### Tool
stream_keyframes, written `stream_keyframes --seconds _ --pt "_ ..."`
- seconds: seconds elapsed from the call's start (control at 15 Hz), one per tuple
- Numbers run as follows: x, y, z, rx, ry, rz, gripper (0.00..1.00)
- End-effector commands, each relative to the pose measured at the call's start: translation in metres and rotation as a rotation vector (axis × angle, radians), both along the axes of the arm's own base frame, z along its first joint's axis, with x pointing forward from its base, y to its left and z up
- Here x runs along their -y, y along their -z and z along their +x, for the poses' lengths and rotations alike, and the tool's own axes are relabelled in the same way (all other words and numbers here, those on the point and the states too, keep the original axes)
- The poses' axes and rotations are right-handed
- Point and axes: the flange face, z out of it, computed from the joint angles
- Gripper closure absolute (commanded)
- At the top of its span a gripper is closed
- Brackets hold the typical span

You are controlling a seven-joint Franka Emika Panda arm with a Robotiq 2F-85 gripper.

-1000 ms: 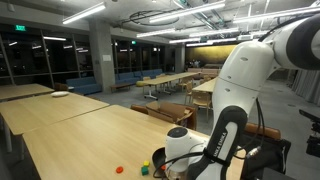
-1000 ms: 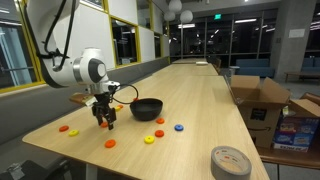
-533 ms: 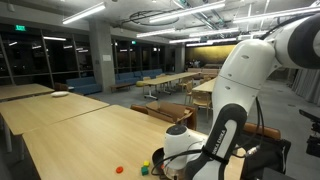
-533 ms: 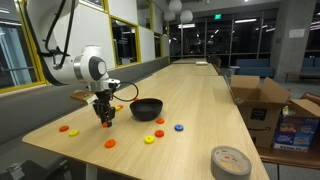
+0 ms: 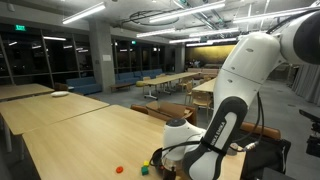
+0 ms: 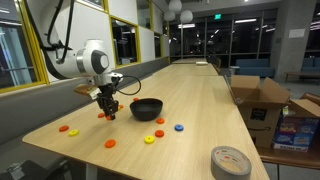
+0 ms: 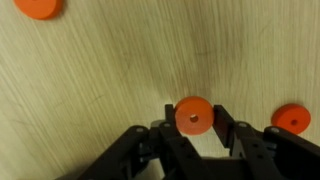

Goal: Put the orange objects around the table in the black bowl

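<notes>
My gripper rises with the orange disc next and crosses to the black bowl's open top (image 6: 148, 102). It then lowers to release the disc inside, because the bowl's rim stands above the tabletop.
My gripper (image 7: 193, 125) is shut on one orange disc with a centre hole (image 7: 193, 116), gripped by its edges between the two black fingers (image 7: 229, 128). In an exterior view the gripper (image 6: 107, 112) hangs a little above the pale wood table (image 6: 200, 100), left of the glossy black bowl (image 6: 146, 108). More orange objects lie on the table top (image 6: 63, 128) (image 6: 110, 144) (image 6: 159, 121). Two of them show in the wrist view (image 7: 38, 7) (image 7: 291, 119). In the other exterior view the arm (image 5: 235, 90) hides the gripper and the bowl.
A yellow piece (image 6: 149, 139) and a blue piece (image 6: 179, 127) lie in front of the bowl. A grey tape roll (image 6: 230, 161) sits at the table's near corner. Cardboard boxes (image 6: 255, 100) stand beside the table. A green-yellow block (image 5: 144, 170) lies near the bowl.
The jaws have shut on the orange disc. The gripper has risen off the table with it and shifted slightly toward the bowl.
</notes>
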Motion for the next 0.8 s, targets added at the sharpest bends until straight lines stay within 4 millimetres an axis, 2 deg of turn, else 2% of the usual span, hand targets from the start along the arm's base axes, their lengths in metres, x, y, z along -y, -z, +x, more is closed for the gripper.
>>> stream_keyframes --seconds 0.0,0.27,0.4,0.53,0.73 --pt "0.007 -0.049 0.014 0.045 0.012 -0.001 0.75" --pt "0.015 -0.088 0.031 0.082 0.021 0.0 0.75" --pt "0.025 -0.099 0.039 0.117 0.022 -0.014 0.75" --pt "0.034 -0.1 0.048 0.132 0.015 -0.028 0.75" --pt "0.052 -0.09 0.062 0.143 0.02 -0.062 0.75"
